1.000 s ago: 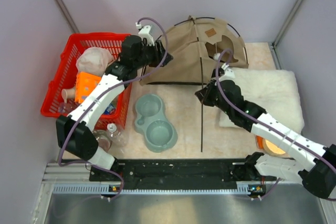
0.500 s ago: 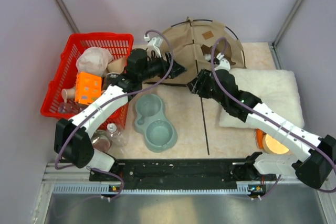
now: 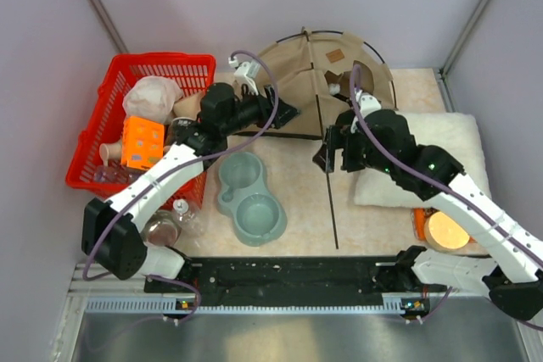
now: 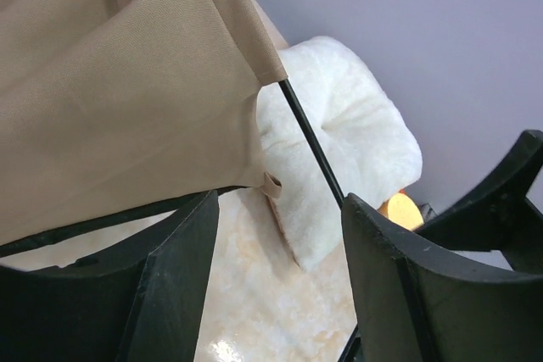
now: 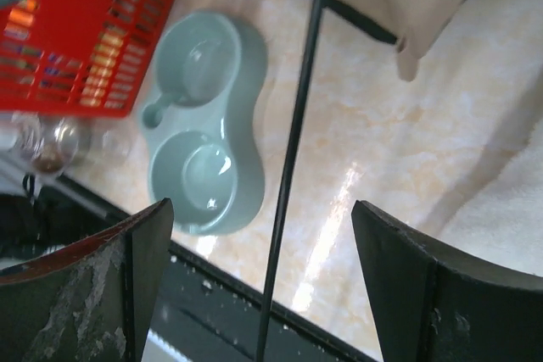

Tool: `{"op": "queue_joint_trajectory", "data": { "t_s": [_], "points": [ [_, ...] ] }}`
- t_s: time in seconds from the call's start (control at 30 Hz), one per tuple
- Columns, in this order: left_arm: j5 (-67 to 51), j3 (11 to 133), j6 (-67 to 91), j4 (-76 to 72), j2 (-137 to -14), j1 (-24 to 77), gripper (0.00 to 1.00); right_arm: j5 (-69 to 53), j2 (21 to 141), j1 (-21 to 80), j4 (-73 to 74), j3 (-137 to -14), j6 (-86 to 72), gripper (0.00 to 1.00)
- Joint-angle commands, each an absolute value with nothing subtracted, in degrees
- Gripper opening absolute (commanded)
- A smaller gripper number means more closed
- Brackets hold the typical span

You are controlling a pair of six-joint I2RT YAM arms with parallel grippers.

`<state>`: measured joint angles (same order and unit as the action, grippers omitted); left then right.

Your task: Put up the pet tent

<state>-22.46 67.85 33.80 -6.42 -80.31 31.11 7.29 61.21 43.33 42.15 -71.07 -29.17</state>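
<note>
The pole's near end sticks out from the tent (image 3: 327, 74) toward my base, so my right gripper will next move back along the pole and close near that end.
The tan pet tent (image 3: 327, 74) stands domed at the back middle, with dark poles arching over it and a brown label patch near the top. One thin dark pole (image 3: 332, 201) runs from its front edge toward me across the table. My left gripper (image 3: 287, 113) is open at the tent's left lower hem. In the left wrist view the tent fabric (image 4: 127, 82) hangs just above the open left gripper (image 4: 276, 235), with nothing between the fingers. My right gripper (image 3: 331, 152) is open; the pole (image 5: 288, 184) passes between its wide-apart fingers (image 5: 127, 269) without touching them.
A red basket (image 3: 93, 137) full of items sits at the left. A grey-green double bowl (image 3: 246, 197) lies in front of the tent. The fluffy white cushion (image 3: 441, 154) is at the right, under my right arm. Jars (image 3: 170, 222) stand front left and an orange disc (image 3: 441, 231) front right.
The right gripper has opened and let go of the pole, drawing back slightly. The tent has stayed domed. The left gripper slid right along the hem and opened wider.
</note>
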Motion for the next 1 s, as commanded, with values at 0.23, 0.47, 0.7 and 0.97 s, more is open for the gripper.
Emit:
{"op": "queue_joint_trajectory", "data": {
  "t_s": [0.23, 0.47, 0.7, 0.97],
  "points": [
    [-17.49, 64.60, 28.12, -4.83, -74.80, 30.94, 0.65, -17.83, 57.13, 43.33, 53.44, -61.89, -18.46, 0.64],
    [-16.35, 62.14, 28.74, -5.10, -73.92, 30.94, 0.65, -24.17, 54.06, 43.33, 51.86, -56.34, -19.95, 0.43],
    [-18.54, 60.12, 29.97, -8.43, -75.14, 30.94, 0.65, -25.93, 53.26, 43.33, 49.66, -54.76, -21.79, 0.06],
    [-20.92, 54.50, 30.76, -17.39, -77.60, 31.11, 0.65, -23.57, 52.30, 43.33, 45.79, -59.49, -26.01, 0.00]
  ]
}}
